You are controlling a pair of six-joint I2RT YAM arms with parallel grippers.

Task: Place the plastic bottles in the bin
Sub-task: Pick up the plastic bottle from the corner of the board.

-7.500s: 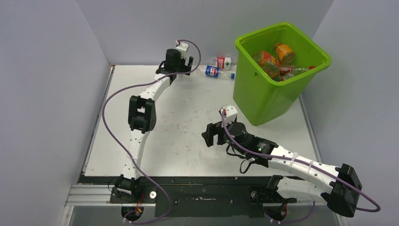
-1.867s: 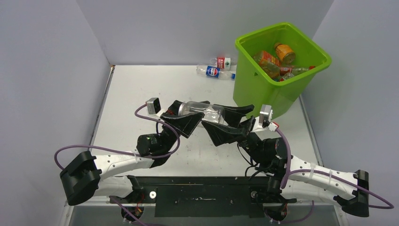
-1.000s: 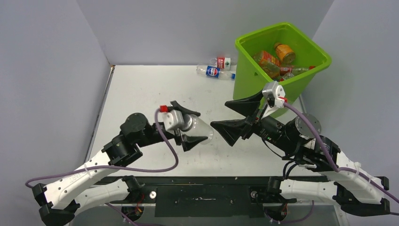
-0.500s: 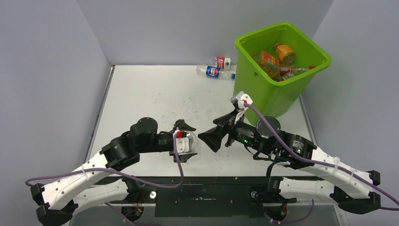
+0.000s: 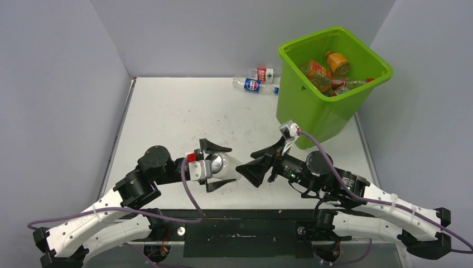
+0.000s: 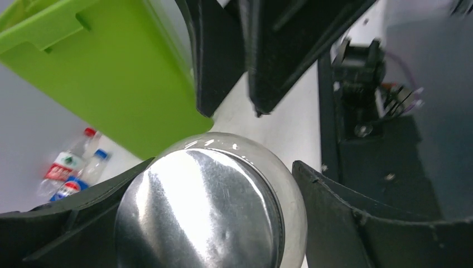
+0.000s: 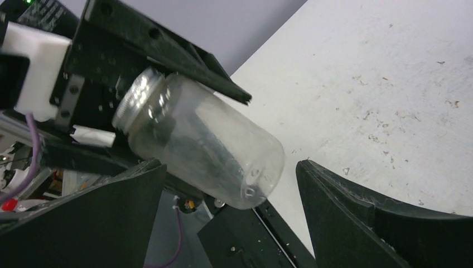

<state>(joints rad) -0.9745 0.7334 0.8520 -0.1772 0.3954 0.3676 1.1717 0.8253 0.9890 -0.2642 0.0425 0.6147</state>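
My right gripper needs to move across onto the bottle's base end (image 5: 231, 166) (image 7: 252, 168) next and close its fingers there, because that end of the bottle is to its left in the top view.
My left gripper (image 5: 222, 166) is shut on a clear plastic bottle (image 5: 230, 170) with a silver cap. It holds the bottle tilted, its base lower than its cap, high over the middle of the table. In the left wrist view the cap (image 6: 201, 218) fills the space between my fingers (image 6: 357, 223). My right gripper (image 5: 245, 161) is open and faces the bottle's base, its jaws on either side and not touching. The right wrist view shows the bottle (image 7: 206, 139) between the open fingers (image 7: 379, 223). The lime-green bin (image 5: 312, 120) stands at the back right, with several orange and clear bottles (image 5: 329, 64) inside.
Two more bottles lie by the back wall left of the bin, one with a blue label (image 5: 254, 85) and one with a red label (image 5: 263, 72). Both also show in the left wrist view (image 6: 70, 173). Grey walls close in both sides.
Both arms have risen. The left gripper has picked up the clear bottle and turned its wrist. The right gripper stays open before it.
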